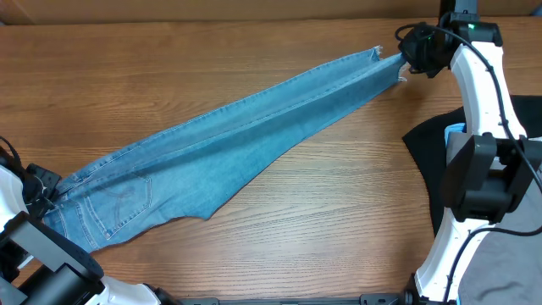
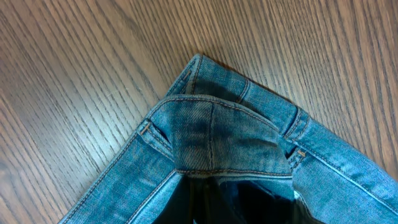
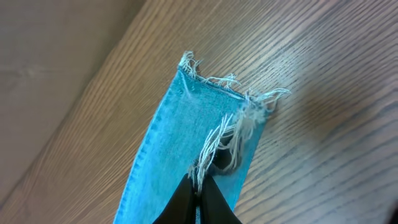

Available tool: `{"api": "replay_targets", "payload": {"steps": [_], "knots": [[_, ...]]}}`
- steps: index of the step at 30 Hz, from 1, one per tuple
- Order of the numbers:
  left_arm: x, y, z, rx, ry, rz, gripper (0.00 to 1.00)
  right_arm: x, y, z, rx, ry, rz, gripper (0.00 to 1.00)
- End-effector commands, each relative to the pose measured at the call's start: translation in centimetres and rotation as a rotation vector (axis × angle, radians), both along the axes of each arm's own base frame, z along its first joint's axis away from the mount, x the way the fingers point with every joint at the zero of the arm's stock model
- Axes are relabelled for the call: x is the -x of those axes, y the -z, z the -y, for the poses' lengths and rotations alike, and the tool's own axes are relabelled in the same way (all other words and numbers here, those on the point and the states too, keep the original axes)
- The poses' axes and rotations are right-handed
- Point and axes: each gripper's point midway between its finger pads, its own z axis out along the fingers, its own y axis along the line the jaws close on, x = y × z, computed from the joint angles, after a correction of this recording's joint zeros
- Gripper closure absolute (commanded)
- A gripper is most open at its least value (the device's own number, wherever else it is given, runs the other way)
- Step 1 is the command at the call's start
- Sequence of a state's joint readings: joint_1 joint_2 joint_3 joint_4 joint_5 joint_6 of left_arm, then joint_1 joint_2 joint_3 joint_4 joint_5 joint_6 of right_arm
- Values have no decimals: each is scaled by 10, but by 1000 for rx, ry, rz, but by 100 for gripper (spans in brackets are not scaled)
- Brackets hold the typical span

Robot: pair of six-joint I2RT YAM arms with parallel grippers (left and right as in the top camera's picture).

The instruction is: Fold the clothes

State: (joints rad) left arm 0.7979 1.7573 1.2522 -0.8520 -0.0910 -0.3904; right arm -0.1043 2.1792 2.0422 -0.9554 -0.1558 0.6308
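Observation:
My right gripper draws slightly farther from the waist next, then opens there, since the jeans (image 1: 229,140) already stretch long from waist to hem.
The light-blue jeans (image 1: 229,140) lie stretched in a long diagonal across the wooden table (image 1: 322,203), waist at the lower left and frayed ankle hems at the upper right. My left gripper (image 1: 42,196) is shut on the waistband (image 2: 211,134); in the left wrist view its dark fingers (image 2: 205,205) are mostly buried under the denim at the bottom edge. My right gripper (image 1: 405,61) is shut on the frayed hem (image 3: 217,106). In the right wrist view the two black fingertips (image 3: 186,202) press together on white threads and cloth.
A black garment (image 1: 428,152) lies at the right edge, under the right arm's base. Grey fabric (image 1: 508,263) fills the lower right corner. A small blue item (image 1: 456,129) sits by the right arm.

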Motion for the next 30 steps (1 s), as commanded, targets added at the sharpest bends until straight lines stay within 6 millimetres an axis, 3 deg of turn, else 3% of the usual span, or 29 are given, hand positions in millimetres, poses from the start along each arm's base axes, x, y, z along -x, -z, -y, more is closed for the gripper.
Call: {"api": "replay_targets", "payload": {"steps": [1,11,16,26,28,29,30], "knots": [[0,-6,-11,-46,-17,-18,96,-3,-45,21,78,47,93,96],[0,-6,-11,-46,-17,-18,96,6,-36,42,179,116,40,96],[0,-6,-11,-47,-17,-17,96,-1,-19,41,174,111,25,96],[0,-6,-12,-48,-17,-15,96,-40,21,21,60,38,88,91],[0,-6,-12,-48,-17,-16,96,-47,26,20,52,33,103,79],[0,-6,-12,-48,-17,-16,96,-49,26,19,54,30,113,64],[0,-6,-12,-48,-17,-15,96,-51,27,20,58,30,119,42]]}}
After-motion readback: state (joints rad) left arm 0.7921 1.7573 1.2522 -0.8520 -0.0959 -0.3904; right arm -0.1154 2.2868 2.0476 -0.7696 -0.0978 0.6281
